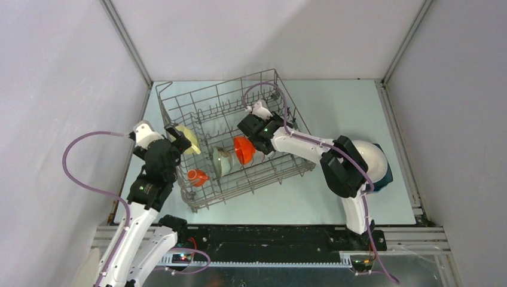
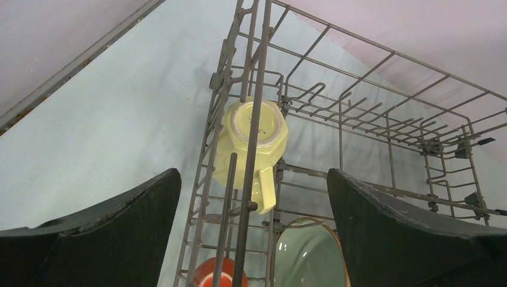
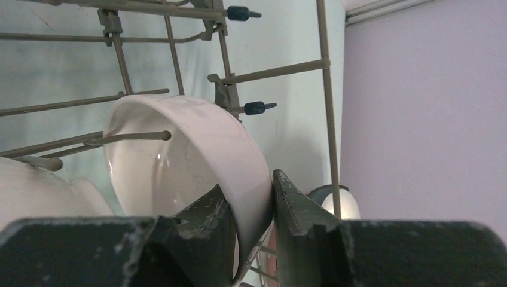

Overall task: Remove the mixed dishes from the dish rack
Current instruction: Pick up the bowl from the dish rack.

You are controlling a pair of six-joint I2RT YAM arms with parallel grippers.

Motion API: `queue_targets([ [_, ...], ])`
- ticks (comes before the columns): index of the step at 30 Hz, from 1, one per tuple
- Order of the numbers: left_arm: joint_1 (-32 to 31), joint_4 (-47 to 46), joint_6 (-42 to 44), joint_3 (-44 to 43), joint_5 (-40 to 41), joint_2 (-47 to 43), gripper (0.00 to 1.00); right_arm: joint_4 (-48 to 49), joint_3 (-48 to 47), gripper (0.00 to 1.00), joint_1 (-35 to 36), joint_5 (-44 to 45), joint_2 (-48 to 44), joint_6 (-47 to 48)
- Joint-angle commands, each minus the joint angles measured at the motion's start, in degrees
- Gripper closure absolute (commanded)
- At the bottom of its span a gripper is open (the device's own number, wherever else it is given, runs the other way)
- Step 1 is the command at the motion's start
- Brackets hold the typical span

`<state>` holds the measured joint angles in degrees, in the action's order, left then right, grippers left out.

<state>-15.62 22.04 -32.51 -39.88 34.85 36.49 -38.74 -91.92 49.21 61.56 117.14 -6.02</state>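
Bare table lies to the right of my right gripper in the top view, so I will raise it over the dish rack's side, lower it there and release.
The grey wire dish rack (image 1: 179, 98) lies at an angle mid-table. Inside it are a pale yellow cup (image 1: 190, 142), a small orange mug (image 1: 196, 176), a pale green bowl (image 1: 222, 161) and an orange bowl (image 1: 244, 149). My left gripper (image 2: 252, 173) is open above the rack's left wall, with the yellow cup (image 2: 269, 128) beyond its tips and untouched. My right gripper (image 3: 251, 197) is shut on the rim of a white bowl (image 3: 179, 155) that rests among the tines. In the top view the right gripper (image 1: 251, 128) hides that bowl.
A white dish stacked on a dark blue one (image 1: 373, 156) sits on the table right of the rack, under my right arm's elbow. Grey walls close in the pale table (image 1: 335, 101) on three sides. Another white dish (image 3: 36, 185) leans left of the held bowl.
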Motion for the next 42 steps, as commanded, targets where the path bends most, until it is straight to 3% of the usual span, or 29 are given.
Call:
queue_targets([
  [1,0.2,-0.1,-0.1,-2.0,1.2,-0.8,0.0,14.8,2.0,1.0,3.0,6.9,-8.9,6.9],
  [4,0.2,-0.2,-0.1,-1.7,1.3,-1.5,0.0,24.2,4.9,1.0,4.7,9.9,-11.0,14.0],
  [7,0.2,-0.4,-0.1,-1.4,1.3,-2.2,0.0,26.7,5.6,1.0,5.3,10.6,-12.9,16.7],
  [19,0.2,0.0,-0.2,-1.8,1.2,-1.3,0.0,31.1,11.1,1.0,4.9,8.3,-22.5,13.9],
  [22,0.2,0.3,-0.2,-2.0,1.3,-1.0,0.0,28.8,11.7,1.0,3.3,6.7,-25.4,8.9],
  [24,0.2,0.3,-0.3,-1.9,1.5,-1.0,0.0,24.6,12.2,1.0,1.0,1.5,-28.1,3.0],
  [27,0.2,0.0,-0.3,-1.8,1.4,-0.8,0.0,18.0,14.1,1.0,-4.0,-14.0,-33.8,-8.3],
  [33,0.2,-0.3,-0.3,-2.0,1.4,0.0,0.0,19.1,24.9,1.0,-20.9,-40.1,-45.3,-22.2],
  [37,0.2,-0.1,-0.3,-2.3,1.3,0.8,0.0,22.7,32.5,1.0,-33.2,-50.0,-52.3,-27.4],
  [42,0.2,-0.2,-0.1,-2.5,0.8,1.4,0.0,21.4,38.4,1.0,-41.2,-54.9,-56.7,-31.6],
])
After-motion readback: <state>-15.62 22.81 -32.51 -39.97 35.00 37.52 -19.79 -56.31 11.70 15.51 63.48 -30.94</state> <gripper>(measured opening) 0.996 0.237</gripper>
